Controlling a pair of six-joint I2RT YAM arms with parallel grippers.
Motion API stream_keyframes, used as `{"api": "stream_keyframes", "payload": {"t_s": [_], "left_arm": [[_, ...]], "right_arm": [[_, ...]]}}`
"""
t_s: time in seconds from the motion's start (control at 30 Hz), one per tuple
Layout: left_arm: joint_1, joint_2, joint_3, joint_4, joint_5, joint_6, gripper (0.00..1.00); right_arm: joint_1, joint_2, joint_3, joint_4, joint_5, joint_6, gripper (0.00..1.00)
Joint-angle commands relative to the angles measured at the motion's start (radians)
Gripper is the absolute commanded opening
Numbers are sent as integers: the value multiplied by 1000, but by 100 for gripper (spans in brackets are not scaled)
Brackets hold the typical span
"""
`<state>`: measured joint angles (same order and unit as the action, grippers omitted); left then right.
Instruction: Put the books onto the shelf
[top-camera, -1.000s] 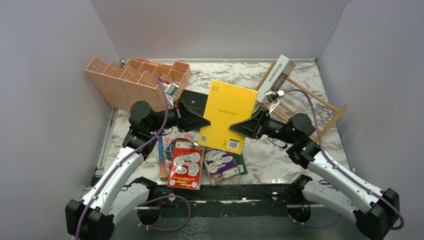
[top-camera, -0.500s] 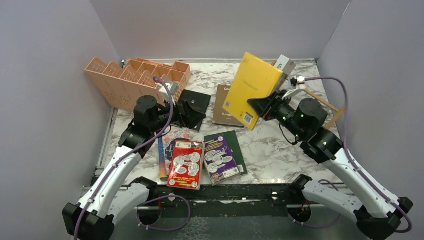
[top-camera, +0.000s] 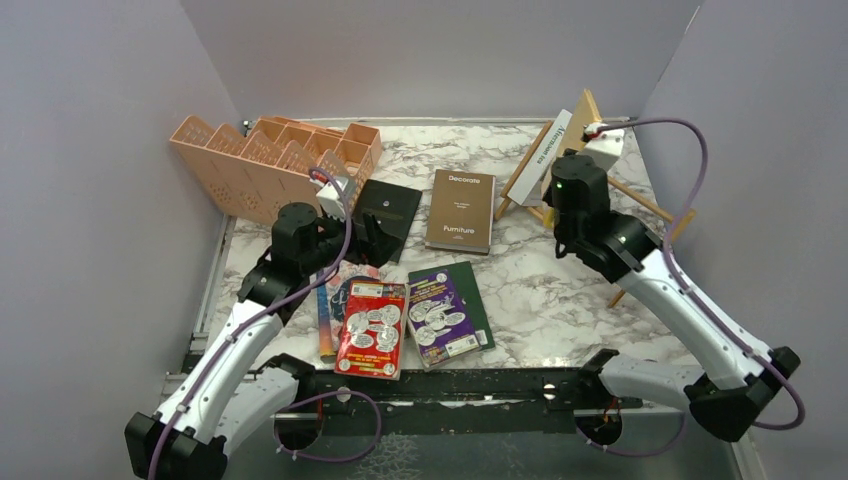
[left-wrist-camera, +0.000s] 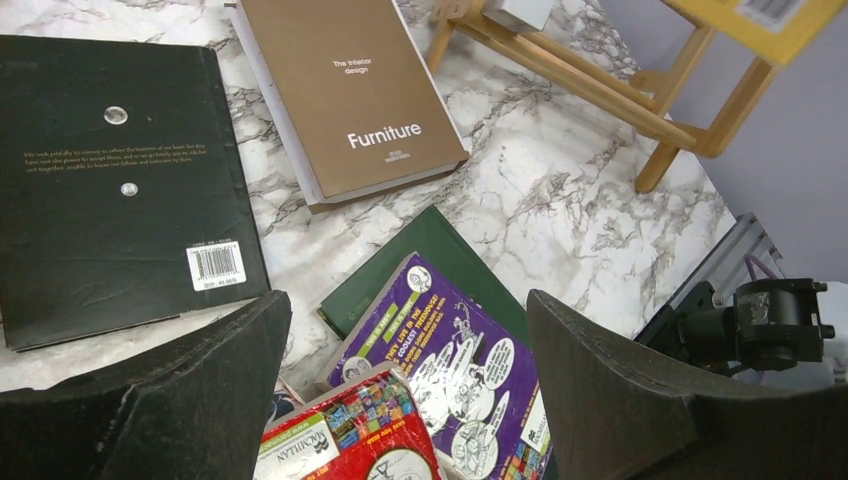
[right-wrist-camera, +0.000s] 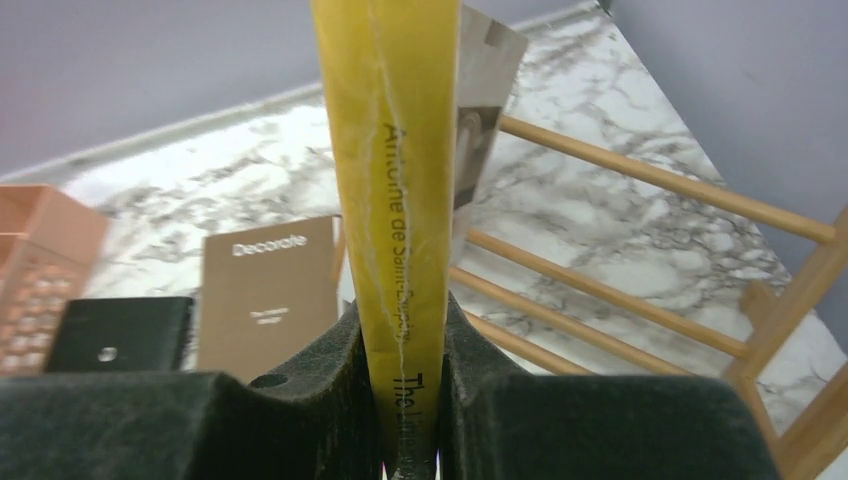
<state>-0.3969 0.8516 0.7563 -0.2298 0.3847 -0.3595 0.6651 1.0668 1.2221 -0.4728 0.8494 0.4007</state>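
Note:
The right gripper moves the yellow book (top-camera: 586, 110), still held above the dowels, down beside the white book next until it meets the dowels, since there is room there.
My right gripper (right-wrist-camera: 405, 400) is shut on the spine of the yellow book (right-wrist-camera: 390, 150), held upright and edge-on over the light-wood shelf (right-wrist-camera: 640, 175). Seen from above, the yellow book (top-camera: 586, 110) stands next to a white book (top-camera: 541, 157) that leans in the shelf (top-camera: 640, 200). Open and holding nothing, my left gripper (left-wrist-camera: 410, 380) hovers above the purple book (left-wrist-camera: 470, 360) and red book (left-wrist-camera: 350, 440). On the marble lie the brown "Decorate" book (top-camera: 460, 210), a black book (top-camera: 395, 205), a dark green book (top-camera: 478, 300) and a blue-spined one (top-camera: 325, 320).
A peach lattice organizer (top-camera: 270, 160) stands at the back left, just behind the left arm. Grey walls close in the table on three sides. The shelf's dowels reach toward the right wall.
The left gripper let go of the yellow book, opened wide and drew back left. The right arm carried the book back and right to the shelf, turning it edge-on.

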Motion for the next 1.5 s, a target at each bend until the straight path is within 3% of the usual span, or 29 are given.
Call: {"api": "stream_keyframes", "payload": {"t_s": [0.0,0.4,0.57,1.1,1.27,1.4,1.47], "left_arm": [[1,-52,-15,7,-26,14,88],[1,-92,-39,7,-17,-5,88],[1,-103,-40,-4,-32,-4,89],[1,-86,-30,-31,-66,-1,89],[1,-88,-32,-29,-69,1,89],[1,-77,-34,-29,-63,1,89],[1,-73,-32,-28,-61,1,89]], "right_arm": [[-53,90,69,-63,112,56,1],[-231,255,-4,-28,-44,166,1],[-341,320,24,-6,-180,193,1],[-378,445,11,139,-260,226,4],[-377,426,-27,188,-295,227,29],[-379,405,-51,203,-327,231,44],[-379,396,-53,191,-343,242,46]]}}
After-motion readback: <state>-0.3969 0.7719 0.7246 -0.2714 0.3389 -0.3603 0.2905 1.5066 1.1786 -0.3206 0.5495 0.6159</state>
